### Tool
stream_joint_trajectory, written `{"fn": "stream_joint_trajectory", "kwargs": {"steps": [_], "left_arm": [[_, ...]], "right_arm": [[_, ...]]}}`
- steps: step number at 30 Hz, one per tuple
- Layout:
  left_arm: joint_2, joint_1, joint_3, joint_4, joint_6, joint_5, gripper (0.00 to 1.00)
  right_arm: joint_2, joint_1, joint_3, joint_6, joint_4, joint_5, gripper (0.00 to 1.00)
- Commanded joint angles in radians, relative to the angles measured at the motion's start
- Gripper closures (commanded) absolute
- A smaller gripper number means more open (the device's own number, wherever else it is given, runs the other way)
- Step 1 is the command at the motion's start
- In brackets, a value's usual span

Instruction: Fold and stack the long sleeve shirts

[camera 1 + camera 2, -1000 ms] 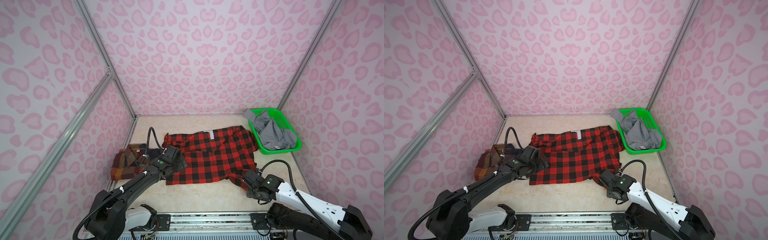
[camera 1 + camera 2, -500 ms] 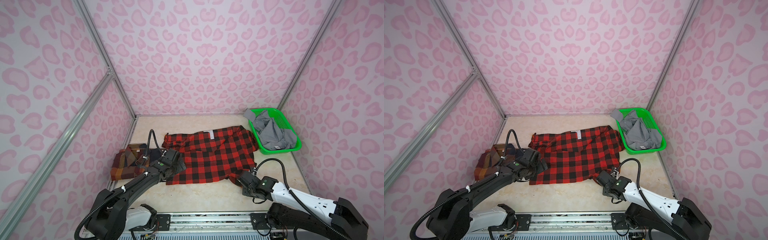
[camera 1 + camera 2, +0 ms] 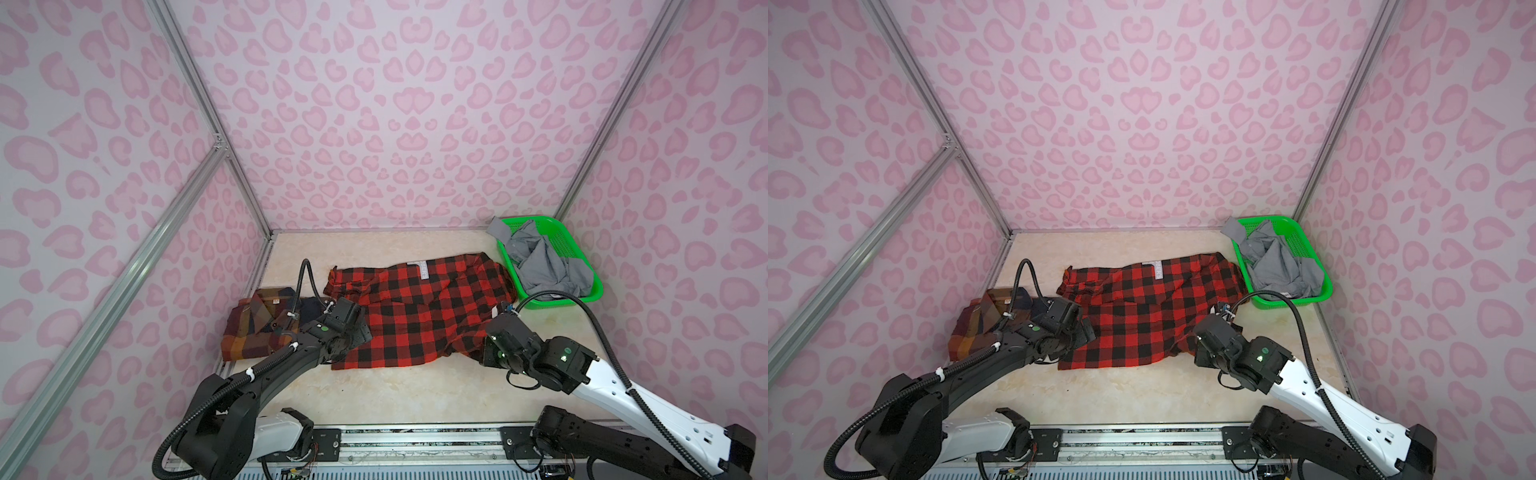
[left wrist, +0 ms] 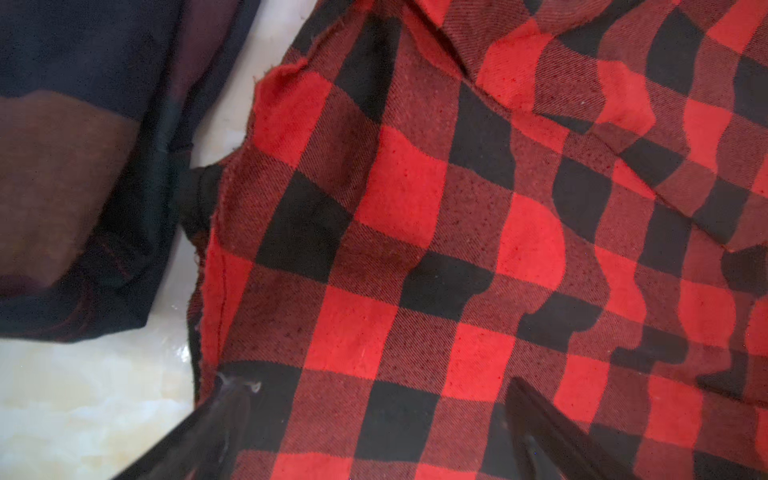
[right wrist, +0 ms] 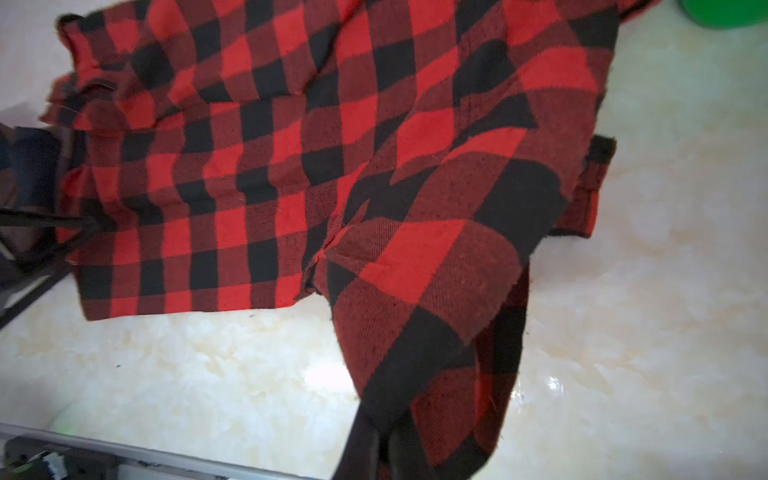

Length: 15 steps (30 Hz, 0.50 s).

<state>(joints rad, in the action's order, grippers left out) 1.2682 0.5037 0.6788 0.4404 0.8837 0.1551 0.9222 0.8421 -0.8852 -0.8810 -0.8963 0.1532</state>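
The lifted fold hangs out past the flannel's near edge, so it goes outward over the flannel's end by the basket [image 5: 480,72] next, where my right gripper releases it.
The red-and-black check flannel [image 3: 415,316] [image 3: 1142,316] lies spread at the middle of the table, its grey label [image 3: 423,269] at the far edge. My right gripper [image 5: 386,419] is shut on a lifted fold of cloth at the flannel's near right corner [image 3: 469,349]. My left gripper [image 4: 374,415] is open, its fingers [image 4: 224,415] straddling the flannel by its left edge [image 3: 353,353]. The dark brown-orange-navy plaid shirt [image 3: 257,328] [image 3: 976,328] lies folded at the left, close to the flannel. The grey shirt [image 3: 544,266] [image 3: 1279,262] lies crumpled in a basket.
A green plastic basket [image 3: 582,297] [image 3: 1316,293] stands at the far right against the wall. Pink patterned walls and aluminium posts [image 3: 249,199] close in three sides. A metal rail [image 3: 415,440] runs along the front edge. Bare marbled tabletop [image 3: 395,395] lies in front of the flannel.
My right gripper has moved in onto the flannel's near right corner and closed on the cloth. The left gripper has stayed open over the left edge, barely shifting.
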Motion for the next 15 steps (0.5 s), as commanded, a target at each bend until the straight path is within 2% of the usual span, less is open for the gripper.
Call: {"fn": "stream_joint_trajectory", "kwargs": {"steps": [1,9,15], "left_arm": [[0.008,-0.001,0.004,-0.015,-0.023,0.015,0.03],[0.003,-0.001,-0.021,-0.024,-0.028,0.011,0.03],[0.004,0.0,-0.034,-0.034,-0.028,0.004,0.03]], "right_arm": [[0.052,-0.013,-0.09,0.07,-0.047,-0.015,1.0],[0.259,-0.253,-0.253,0.207,0.078,-0.181,1.0],[0.517,-0.316,-0.374,0.266,0.145,-0.235,1.0]]}}
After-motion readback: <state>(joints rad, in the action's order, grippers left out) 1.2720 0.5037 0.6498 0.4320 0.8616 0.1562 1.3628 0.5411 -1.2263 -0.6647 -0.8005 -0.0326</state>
